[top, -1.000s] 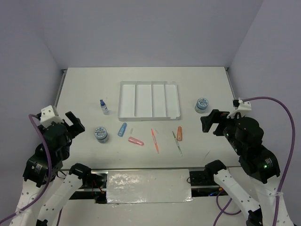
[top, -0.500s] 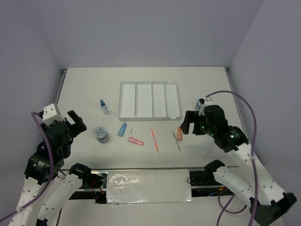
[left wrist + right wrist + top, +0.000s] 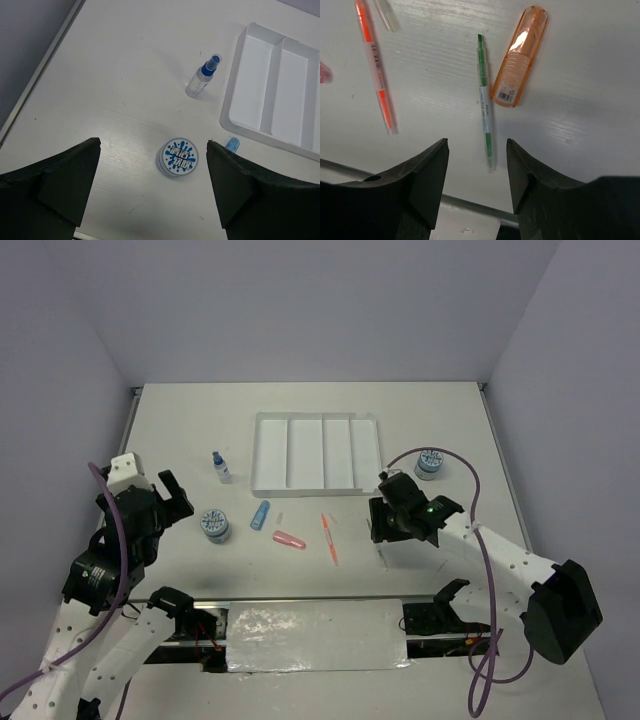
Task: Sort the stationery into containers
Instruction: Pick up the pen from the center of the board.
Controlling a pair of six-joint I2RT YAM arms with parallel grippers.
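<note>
The left gripper goes to the right in the top view and down onto the clear cap beside the blue stick next. Bare tabletop lies beside that cap.
The white four-compartment tray (image 3: 318,480) lies at the table's middle back and holds nothing. A blue-capped bottle (image 3: 220,467) stands to the left of it, and a jar with a patterned lid (image 3: 214,525), a blue stick (image 3: 260,514), a pink stick (image 3: 290,539) and an orange pen (image 3: 329,538) lie further forward. A second jar (image 3: 430,462) lies to the right. My left gripper (image 3: 178,502) is open above and left of the near jar (image 3: 181,156). My right gripper (image 3: 383,525) is closing, low over the green pen (image 3: 485,107), with the orange stick (image 3: 519,55) just beyond.
The tray's corner (image 3: 240,95) and the bottle (image 3: 202,81) show in the left wrist view. A clear pen cap (image 3: 386,14) lies beside the orange pen (image 3: 375,70). The table's front edge (image 3: 470,202) runs just under the right fingers. A metal rail (image 3: 128,430) lines the left side.
My right arm has swung left and down from near the right jar to over the green pen and orange stick. My left arm has shifted slightly right, towards the near jar.
</note>
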